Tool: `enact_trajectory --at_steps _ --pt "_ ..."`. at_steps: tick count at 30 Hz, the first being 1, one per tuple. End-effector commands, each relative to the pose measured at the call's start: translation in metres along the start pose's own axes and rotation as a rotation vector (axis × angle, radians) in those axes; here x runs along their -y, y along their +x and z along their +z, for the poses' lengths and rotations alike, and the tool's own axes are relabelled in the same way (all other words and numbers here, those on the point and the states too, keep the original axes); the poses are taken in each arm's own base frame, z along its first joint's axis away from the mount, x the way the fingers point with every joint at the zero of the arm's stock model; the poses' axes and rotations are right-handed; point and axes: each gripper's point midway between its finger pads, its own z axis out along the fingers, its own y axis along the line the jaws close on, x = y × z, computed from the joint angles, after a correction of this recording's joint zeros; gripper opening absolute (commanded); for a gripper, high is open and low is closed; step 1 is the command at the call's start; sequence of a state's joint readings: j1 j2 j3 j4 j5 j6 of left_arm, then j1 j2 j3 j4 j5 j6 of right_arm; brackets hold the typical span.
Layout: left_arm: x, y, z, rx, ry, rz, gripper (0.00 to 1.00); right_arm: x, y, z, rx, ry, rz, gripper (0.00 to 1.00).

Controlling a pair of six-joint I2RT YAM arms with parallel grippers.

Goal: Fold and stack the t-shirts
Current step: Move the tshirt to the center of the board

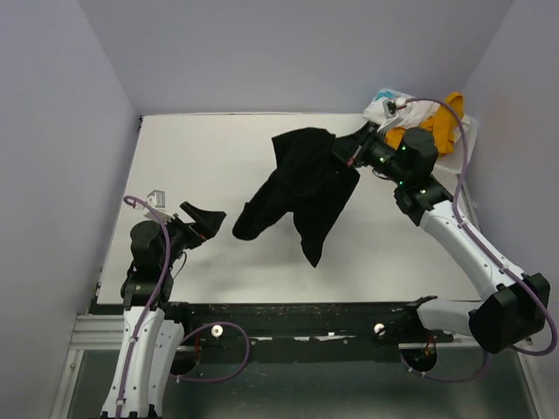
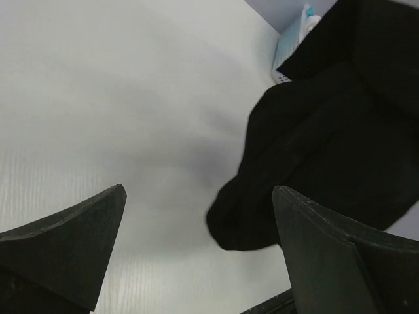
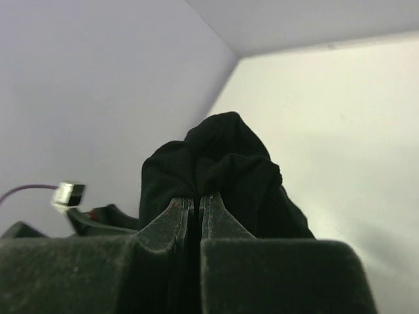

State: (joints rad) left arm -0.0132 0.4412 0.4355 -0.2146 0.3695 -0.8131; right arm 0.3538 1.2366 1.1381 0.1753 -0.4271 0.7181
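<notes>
The left gripper moves down and to the right in the top view onto the shirt's loose lower end [image 1: 250, 225] [image 2: 234, 226] next, which hangs nearest it on that side.
The large black t-shirt [image 1: 301, 188] hangs bunched over the middle of the table, lifted at its far right corner. My right gripper [image 1: 346, 155] is shut on that corner; in the right wrist view the fabric [image 3: 222, 157] bulges from between the closed fingertips [image 3: 198, 199]. My left gripper [image 1: 208, 223] is open and empty, low at the left, just short of the shirt's hanging lower end [image 2: 262, 216]. A mustard-yellow shirt [image 1: 437, 127] and a white shirt [image 1: 384, 109] lie in the basket at the far right.
The white basket [image 1: 463, 144] stands at the table's far right corner against the wall; it also shows in the left wrist view [image 2: 288, 55]. Purple-grey walls close in the table on three sides. A black rail [image 1: 306, 319] runs along the near edge.
</notes>
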Motion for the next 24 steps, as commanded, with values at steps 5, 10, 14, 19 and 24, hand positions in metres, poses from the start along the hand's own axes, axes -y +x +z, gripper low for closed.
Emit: enact_trajectory --at_steps 5,10,14,19,24 --pt "-0.019 0.023 -0.017 -0.075 -0.105 -0.05 0.99 0.168 0.115 0.003 -0.229 0.514 -0.094 0.56" --pt "-0.014 0.044 0.003 -0.214 -0.048 -0.054 0.99 0.188 0.105 -0.019 -0.239 0.717 -0.219 1.0" --pt "-0.001 0.064 0.032 -0.306 -0.065 0.026 0.99 0.162 0.069 -0.068 -0.036 0.765 -0.204 1.0" --pt "0.018 0.081 0.075 -0.429 -0.041 0.124 0.99 0.15 0.113 -0.124 -0.136 0.77 -0.093 1.0" --pt "0.016 0.106 0.114 -0.546 -0.102 0.222 0.99 0.162 0.186 -0.152 -0.38 0.79 -0.001 1.0"
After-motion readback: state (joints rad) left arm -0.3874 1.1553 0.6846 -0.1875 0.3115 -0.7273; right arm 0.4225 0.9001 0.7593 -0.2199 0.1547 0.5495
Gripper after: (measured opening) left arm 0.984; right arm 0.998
